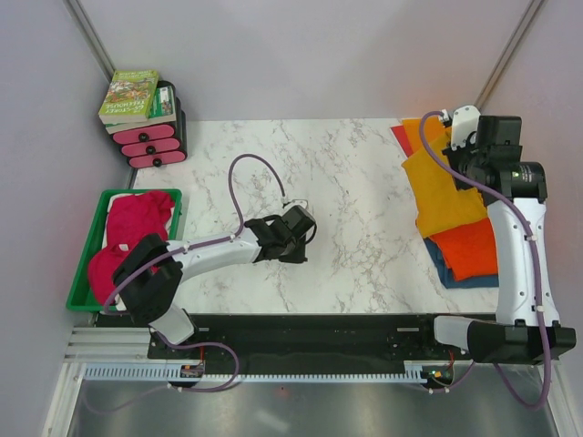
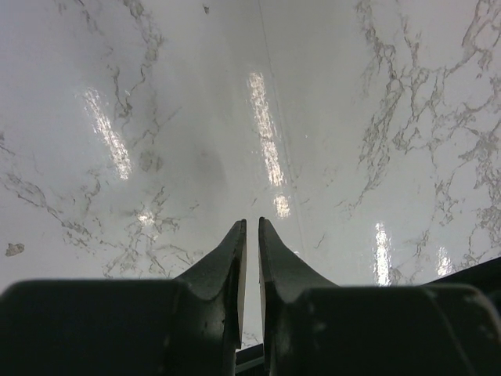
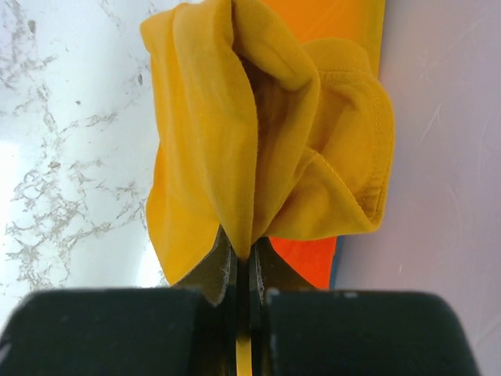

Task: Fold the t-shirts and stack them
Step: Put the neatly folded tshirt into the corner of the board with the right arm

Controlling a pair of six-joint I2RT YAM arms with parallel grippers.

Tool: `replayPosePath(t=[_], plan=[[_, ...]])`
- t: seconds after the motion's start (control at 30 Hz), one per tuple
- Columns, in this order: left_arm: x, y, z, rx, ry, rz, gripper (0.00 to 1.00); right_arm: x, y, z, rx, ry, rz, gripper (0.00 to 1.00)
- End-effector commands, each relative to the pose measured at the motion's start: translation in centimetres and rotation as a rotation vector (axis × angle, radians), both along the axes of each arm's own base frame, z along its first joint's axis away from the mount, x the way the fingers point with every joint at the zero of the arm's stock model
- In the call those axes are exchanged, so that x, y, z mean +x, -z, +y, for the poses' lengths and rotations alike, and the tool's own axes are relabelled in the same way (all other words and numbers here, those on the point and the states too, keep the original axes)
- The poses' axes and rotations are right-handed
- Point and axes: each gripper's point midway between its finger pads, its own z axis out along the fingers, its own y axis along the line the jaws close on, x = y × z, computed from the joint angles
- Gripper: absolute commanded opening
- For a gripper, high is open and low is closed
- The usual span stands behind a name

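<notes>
My right gripper will move back next and lower the overhanging golden-orange cloth onto the red-orange t-shirt. Then it will let go.
A golden-orange t-shirt hangs from my right gripper at the right edge of the table above a red-orange t-shirt, with a blue t-shirt under both. My right gripper is shut on a bunched fold of the golden-orange t-shirt, with the cloth pinched between its fingertips, as the right wrist view shows. Red-orange cloth shows below it. Magenta-pink t-shirts fill a green bin. My left gripper hovers over bare marble at mid-table, shut and empty.
The green bin stands at the left edge. A pile of books on pink cases stands at the back left. Flat orange and red sheets lie at the back right. A wall runs close along the right side.
</notes>
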Motion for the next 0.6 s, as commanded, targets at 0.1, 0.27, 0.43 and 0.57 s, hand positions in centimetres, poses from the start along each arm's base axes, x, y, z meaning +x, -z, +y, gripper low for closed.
replayPosePath(t=[0.1, 0.27, 0.43, 0.57], plan=[[-0.3, -0.8, -1.1, -0.043, -0.021, 0.002, 0.17, -2.0, -3.4, 0.5, -0.007, -0.049, -0.033, 0.0], [-1.0, -0.4, -1.4, -0.035, -0.006, 0.006, 0.17, -3.8, -1.2, 0.0, -0.036, -0.038, 0.01, 0.0], [-1.4, -0.3, -1.6, -0.031, 0.007, 0.012, 0.17, -4.7, 1.3, -0.5, -0.041, -0.016, 0.031, 0.0], [-1.6, 0.0, -1.4, -0.024, 0.009, 0.015, 0.17, -5.2, 3.2, -1.1, -0.043, 0.004, 0.052, 0.0]])
